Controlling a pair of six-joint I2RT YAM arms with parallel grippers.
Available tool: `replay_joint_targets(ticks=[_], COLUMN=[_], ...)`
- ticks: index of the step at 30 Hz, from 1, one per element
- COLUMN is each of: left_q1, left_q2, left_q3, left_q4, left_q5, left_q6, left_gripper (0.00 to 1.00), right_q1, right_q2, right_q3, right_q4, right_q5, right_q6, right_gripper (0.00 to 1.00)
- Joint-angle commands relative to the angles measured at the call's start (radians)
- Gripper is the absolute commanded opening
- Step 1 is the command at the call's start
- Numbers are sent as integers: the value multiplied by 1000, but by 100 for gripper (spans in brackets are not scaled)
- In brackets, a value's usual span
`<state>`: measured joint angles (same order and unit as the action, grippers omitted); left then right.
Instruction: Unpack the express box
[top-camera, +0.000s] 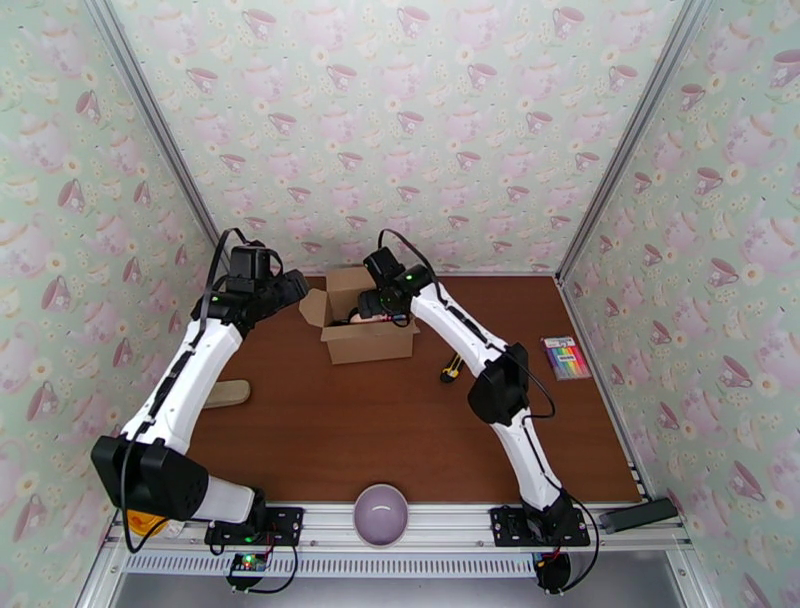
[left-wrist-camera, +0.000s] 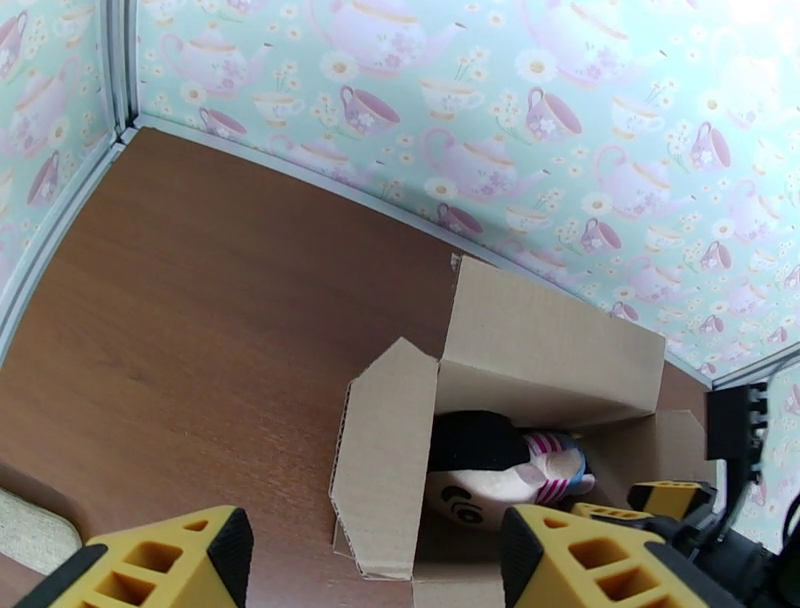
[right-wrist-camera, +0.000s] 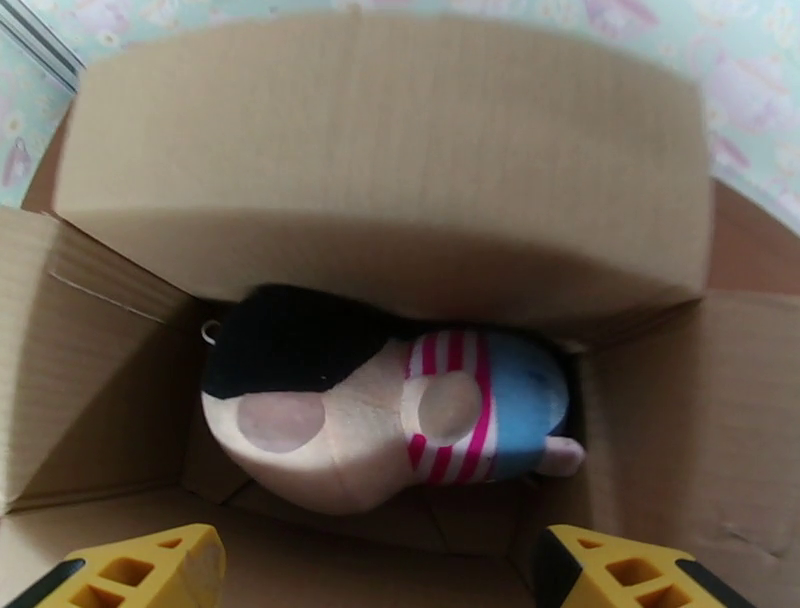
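Observation:
The robot's right gripper should reach down through the opening of the box (top-camera: 368, 338) and onto the doll's neck beside the pink-striped clothes, because the doll gets narrower there between its head and body.
The express box (top-camera: 368, 338) stands at the back middle of the table with its top flaps open. A plush doll (right-wrist-camera: 390, 410) with black hair, a pale face and pink-striped clothes lies inside it. My right gripper (top-camera: 376, 306) hovers over the box opening, and in the right wrist view it (right-wrist-camera: 385, 580) is open above the doll with nothing between its yellow fingers (right-wrist-camera: 135, 570). My left gripper (top-camera: 291, 289) is open just left of the box, near the left flap (left-wrist-camera: 385, 470). The doll (left-wrist-camera: 500, 475) also shows in the left wrist view.
A tan flat piece (top-camera: 226, 392) lies at the left under my left arm. A black-and-yellow tool (top-camera: 452, 368) lies beside my right arm, and a pack of coloured pens (top-camera: 566, 357) lies at the right. A lilac bowl (top-camera: 381, 513) sits at the near edge.

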<state>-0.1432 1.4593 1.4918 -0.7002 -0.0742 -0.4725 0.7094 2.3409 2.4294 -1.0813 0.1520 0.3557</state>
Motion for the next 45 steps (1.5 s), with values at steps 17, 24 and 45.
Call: replay_joint_targets(ticks=[17, 24, 45], left_q1=[5, 13, 35], left_q2=[-49, -63, -77], left_q3=[-35, -39, -18], left_q4=[-48, -57, -61], left_q5=[7, 7, 30], left_q6=[3, 6, 3], left_gripper=[71, 71, 71], right_q1=[-1, -1, -18], right_q2=[178, 218, 70], right_q3=[10, 9, -42], right_q4=[14, 82, 204], right_q5=[24, 41, 92], right_q6=[77, 108, 225], right_gripper=[87, 86, 0])
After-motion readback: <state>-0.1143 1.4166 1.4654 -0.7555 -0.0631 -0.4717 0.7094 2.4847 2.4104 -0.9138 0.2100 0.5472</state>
